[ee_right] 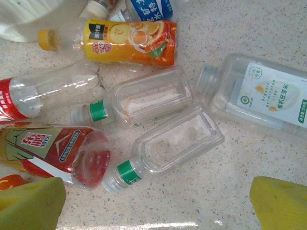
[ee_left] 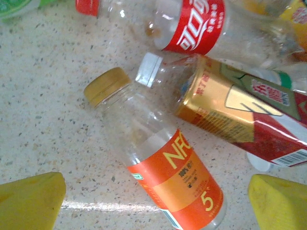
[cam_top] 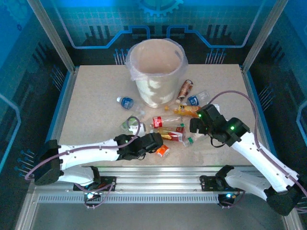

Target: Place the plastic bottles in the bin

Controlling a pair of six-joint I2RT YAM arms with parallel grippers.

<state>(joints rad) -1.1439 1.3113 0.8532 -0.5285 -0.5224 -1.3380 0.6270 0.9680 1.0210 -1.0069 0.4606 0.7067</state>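
Observation:
The clear bottle lies at an angle between the open fingers of my left gripper, so I need to turn that gripper and lower it over the orange label of the clear bottle (cam_top: 163, 150) (ee_left: 178, 179) next.
The white bin (cam_top: 152, 91), lined with a thin bag, stands at the back middle of the table. Several plastic bottles (cam_top: 169, 128) lie scattered in front of it. My left gripper (cam_top: 156, 143) is open, low over an orange-labelled bottle (ee_left: 175, 179) with a gold cap; its yellow fingers (ee_left: 33, 201) stand either side of that bottle's lower half. A gold-and-red labelled bottle (ee_left: 230, 112) lies against it. My right gripper (cam_top: 199, 123) is open above bare table, just short of a clear square bottle (ee_right: 175, 141) with a green neck band.
A blue-labelled bottle (cam_top: 125, 102) lies left of the bin and a brown one (cam_top: 185, 89) to its right. An orange juice bottle (ee_right: 127, 40) and a white-labelled bottle (ee_right: 266, 96) lie beyond the right fingers. Metal frame posts (cam_top: 53, 33) stand at the table's corners.

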